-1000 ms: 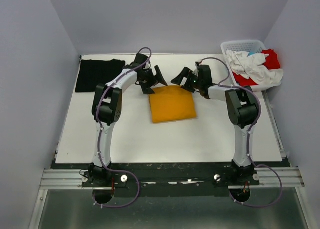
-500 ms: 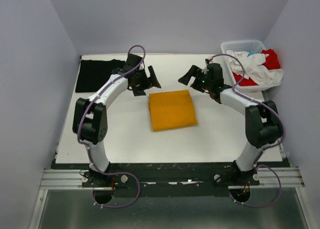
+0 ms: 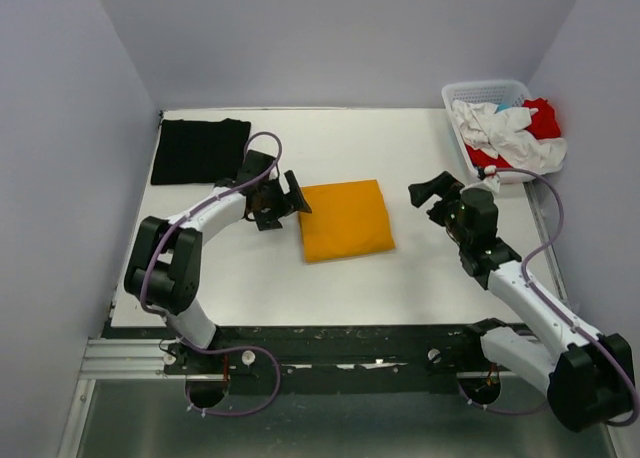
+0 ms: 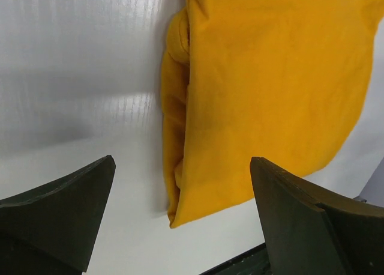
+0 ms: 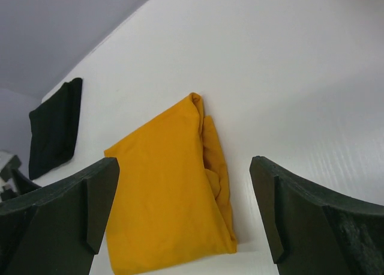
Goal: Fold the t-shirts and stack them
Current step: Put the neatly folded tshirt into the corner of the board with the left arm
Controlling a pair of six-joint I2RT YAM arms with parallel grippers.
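I will move my left gripper down next, shifting it over the mustard t-shirt and onto its layered edge toward its near corner (image 3: 305, 246) (image 4: 179, 185).
The mustard t-shirt (image 3: 345, 220) lies folded into a rectangle in the middle of the table. It also shows in the left wrist view (image 4: 270, 89) and the right wrist view (image 5: 162, 191). The black t-shirt (image 3: 200, 150) lies folded at the far left and shows in the right wrist view (image 5: 54, 128). White t-shirts (image 3: 500, 128) and a red t-shirt (image 3: 545, 118) are heaped in the basket. My left gripper (image 3: 285, 206) (image 4: 180, 227) is open and empty just left of the mustard shirt. My right gripper (image 3: 432, 200) (image 5: 183, 221) is open and empty, a short way right of it.
The white lattice basket (image 3: 480, 86) stands at the far right corner, its load spilling over the rim. Grey walls close in the table on the left, back and right. A black rail (image 3: 340, 343) runs along the near edge.
Both arms have drawn back from the mustard shirt's far edge toward the near side. The left gripper now sits at the shirt's left side, the right gripper off to its right. The shirt lies flat.
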